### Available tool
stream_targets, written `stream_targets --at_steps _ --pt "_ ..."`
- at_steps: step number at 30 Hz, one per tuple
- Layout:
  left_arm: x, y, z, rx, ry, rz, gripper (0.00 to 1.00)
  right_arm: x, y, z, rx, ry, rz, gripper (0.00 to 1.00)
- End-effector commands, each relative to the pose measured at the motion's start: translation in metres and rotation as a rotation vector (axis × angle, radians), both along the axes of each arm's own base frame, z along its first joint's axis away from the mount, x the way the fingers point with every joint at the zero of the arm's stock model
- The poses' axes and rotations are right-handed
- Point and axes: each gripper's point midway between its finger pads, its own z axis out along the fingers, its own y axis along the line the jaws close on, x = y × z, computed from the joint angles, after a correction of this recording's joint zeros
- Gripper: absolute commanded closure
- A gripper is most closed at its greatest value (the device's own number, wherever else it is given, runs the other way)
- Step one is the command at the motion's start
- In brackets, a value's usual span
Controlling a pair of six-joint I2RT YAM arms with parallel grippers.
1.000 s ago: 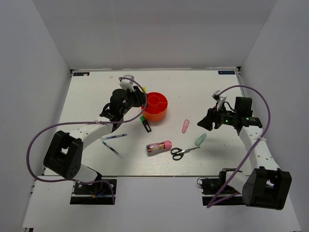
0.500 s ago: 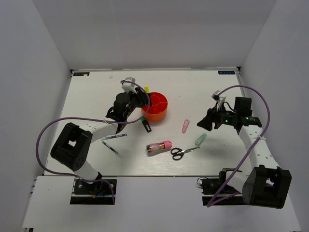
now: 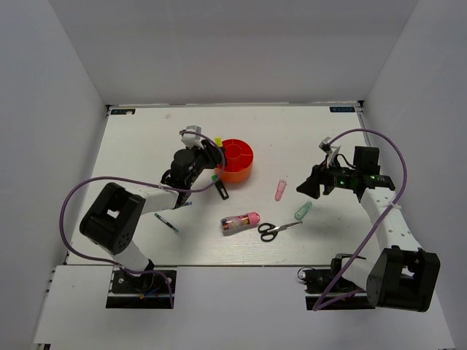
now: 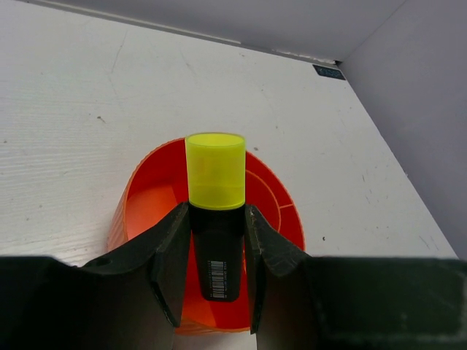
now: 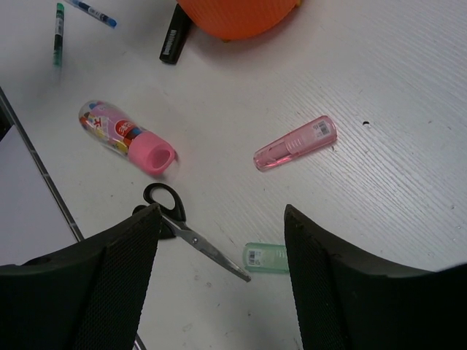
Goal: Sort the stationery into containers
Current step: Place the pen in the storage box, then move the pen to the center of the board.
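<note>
I should next keep my left gripper above the organiser's outer section [image 3: 227, 163] [image 4: 211, 312] and open its fingers to let go of the yellow-capped marker, because the marker's black end is already over the opening of the organiser.
My left gripper [image 3: 209, 154] [image 4: 216, 213] is shut on a yellow-capped marker [image 3: 217, 141] [image 4: 215, 171] and holds it over the left edge of the round orange-red organiser [image 3: 238, 173] [image 4: 139, 211]. My right gripper [image 3: 307, 188] [image 5: 219, 213] is open and empty above the pale green tube [image 3: 303, 211] [image 5: 265, 257] and the black-handled scissors [image 3: 277, 229] [image 5: 165, 199]. A pink tube [image 3: 280, 190] [image 5: 295, 143], a clear pink-capped tube [image 3: 241, 221] [image 5: 128, 138] and a green-capped marker [image 3: 220, 187] [image 5: 174, 38] lie on the table.
A thin green pen [image 3: 166, 223] [image 5: 58, 33] and a blue-and-white pen [image 3: 175, 205] [image 5: 91, 11] lie left of the middle, under my left arm. White walls close in the table at the left, back and right.
My left gripper has moved down with the yellow-capped marker, still above the organiser's left rim. The right arm has hardly moved.
</note>
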Motion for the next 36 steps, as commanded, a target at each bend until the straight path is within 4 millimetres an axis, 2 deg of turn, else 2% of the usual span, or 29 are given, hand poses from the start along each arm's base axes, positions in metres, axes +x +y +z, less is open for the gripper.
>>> stream_targets --at_steps 1,5,6,7,12,15,20,22,24,25,26,27,28,29,30,31,32,33,34,35,36 --pt "0.003 0.005 0.001 -0.015 -0.024 0.026 1.00 -0.004 0.004 0.004 0.020 -0.007 0.033 0.29" --pt "0.002 0.008 -0.007 -0.006 -0.008 0.036 1.00 -0.005 0.004 0.004 0.022 -0.006 0.038 0.21" --pt "0.002 0.008 -0.008 -0.008 -0.004 0.037 0.96 -0.005 0.004 0.004 0.020 -0.010 0.040 0.20" --pt "0.002 0.009 -0.008 -0.006 -0.003 0.042 0.91 -0.005 0.004 0.004 0.020 -0.010 0.040 0.18" --pt "-0.001 0.010 -0.008 -0.005 0.005 0.042 0.46 -0.006 0.005 0.004 0.022 -0.006 0.042 0.15" --pt "-0.002 0.010 0.001 -0.009 -0.007 0.037 0.33 -0.005 0.005 0.004 0.021 -0.010 0.041 0.15" --pt "-0.001 0.010 0.015 -0.002 -0.026 0.033 0.29 -0.005 0.004 0.004 0.019 -0.008 0.039 0.15" --pt "-0.005 0.011 0.027 -0.011 -0.048 0.030 0.48 -0.005 0.004 0.004 0.016 -0.011 0.038 0.15" --pt "-0.012 0.015 0.052 -0.009 -0.090 0.039 0.81 -0.005 0.003 0.003 0.009 -0.007 0.032 0.19" --pt "-0.020 0.021 0.022 0.084 0.026 0.042 1.00 -0.004 0.002 0.004 0.009 -0.008 0.028 0.34" --pt "-0.026 0.016 0.053 0.076 0.000 0.036 1.00 -0.004 0.002 0.004 0.005 -0.005 0.024 0.49" --pt "-0.024 0.030 0.054 0.067 0.063 0.139 1.00 -0.004 0.002 0.002 0.002 0.007 0.018 0.72" --pt "-0.058 0.050 0.001 0.224 0.324 0.157 1.00 -0.001 -0.001 0.002 -0.013 0.012 -0.001 1.00" --pt "-0.056 0.051 0.025 0.199 0.345 0.186 1.00 0.000 -0.002 0.002 -0.017 0.016 -0.014 1.00" --pt "-0.063 0.056 0.017 0.166 0.430 0.231 1.00 0.002 -0.003 0.001 -0.032 0.015 -0.025 1.00" --pt "-0.089 0.067 -0.010 0.229 0.567 0.230 0.93 0.004 -0.006 0.001 -0.043 0.017 -0.042 0.97" --pt "-0.095 0.071 -0.017 0.222 0.608 0.237 0.83 0.006 -0.007 0.001 -0.050 0.010 -0.048 0.90" --pt "-0.112 0.065 -0.032 0.183 0.698 0.197 0.69 0.007 -0.007 0.001 -0.052 0.013 -0.052 0.83" --pt "-0.121 0.068 -0.044 0.149 0.742 0.209 0.55 0.008 -0.008 0.001 -0.058 0.012 -0.060 0.75" --pt "-0.123 0.066 -0.046 0.104 0.765 0.220 0.45 0.009 -0.008 0.000 -0.059 0.008 -0.064 0.61" --pt "-0.132 0.066 -0.060 0.095 0.804 0.209 0.43 0.009 -0.007 -0.001 -0.059 0.017 -0.068 0.57"
